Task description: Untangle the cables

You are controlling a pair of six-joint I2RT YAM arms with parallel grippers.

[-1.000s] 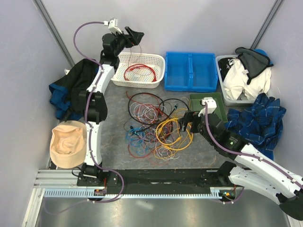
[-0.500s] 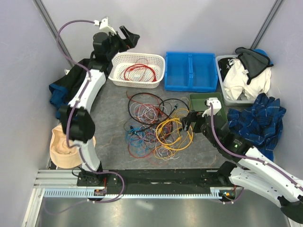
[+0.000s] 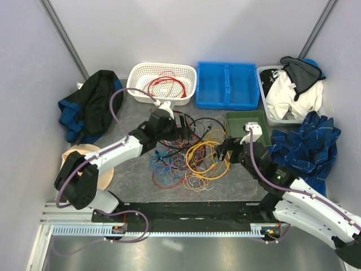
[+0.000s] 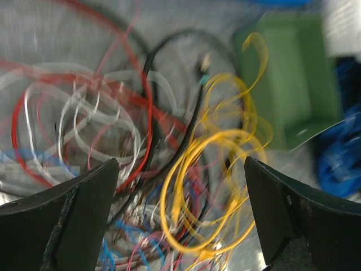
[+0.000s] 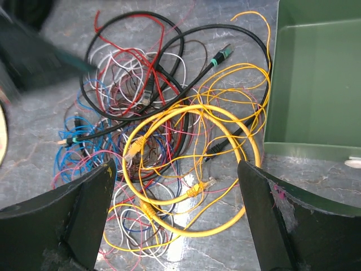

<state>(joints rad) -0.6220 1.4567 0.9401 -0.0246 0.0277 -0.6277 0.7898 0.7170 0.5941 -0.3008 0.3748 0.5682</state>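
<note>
I need to move my left gripper down and back onto the thick yellow cable's plug end (image 3: 190, 154) (image 4: 176, 204), since it lies on top of the heap, below and back from the gripper.
The cables (image 3: 181, 153) lie in a tangled heap of red, black, blue, white and yellow loops in the middle of the table. My left gripper (image 3: 188, 128) hovers over the heap's far side, open with nothing between its fingers. In the blurred left wrist view my left gripper (image 4: 180, 212) has a yellow cable (image 4: 174, 206) below the gap. My right gripper (image 3: 220, 151) is at the heap's right edge, open and empty. In the right wrist view my right gripper (image 5: 177, 217) stands over a thick yellow loop (image 5: 203, 233). A red cable (image 3: 166, 86) lies coiled in the white basket (image 3: 138, 76).
A blue divided bin (image 3: 227, 84) stands behind the heap. A green tray (image 3: 246, 120) (image 5: 316, 79) lies just right of it. A clothes bin (image 3: 285, 93) and plaid cloth (image 3: 307, 144) fill the right side. A dark jacket (image 3: 90, 104) and tan hat (image 3: 79, 158) lie on the left.
My left arm swung down from above the white basket to the cable heap, and its gripper stayed open on the way. The right gripper shifted only slightly.
</note>
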